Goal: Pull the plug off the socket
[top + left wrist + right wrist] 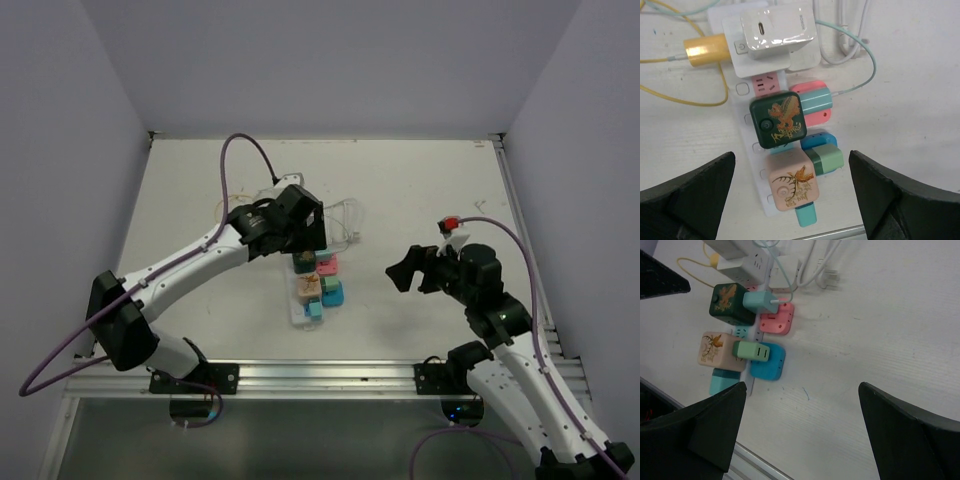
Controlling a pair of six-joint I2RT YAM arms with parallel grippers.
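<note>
The white cube adapter (pixel 777 27) is past my fingers, toward the far end of the power strip. My left gripper needs to turn and move outward and down onto it next.
The white power strip (pixel 765 85) lies lengthwise on the table, also seen in the top view (pixel 297 318) and the right wrist view (pixel 742 332). Plugged along it are a white cube adapter (pixel 777 27), a yellow plug (pixel 705 50), a dark green cube with a gold dragon (pixel 778 120), a pink-beige cube with a gold deer (pixel 792 182) and a teal plug (pixel 806 216). My left gripper (pixel 792 200) is open above the strip's far end, touching nothing. My right gripper (pixel 802 435) is open and empty over bare table to the right (pixel 405 270).
A pink side block (pixel 815 117) carrying a teal plug and a blue side block (pixel 820 137) carrying a green plug (pixel 826 160) sit against the strip's right side. White cords (pixel 340 215) coil behind it. A metal rail (pixel 320 375) runs along the near edge.
</note>
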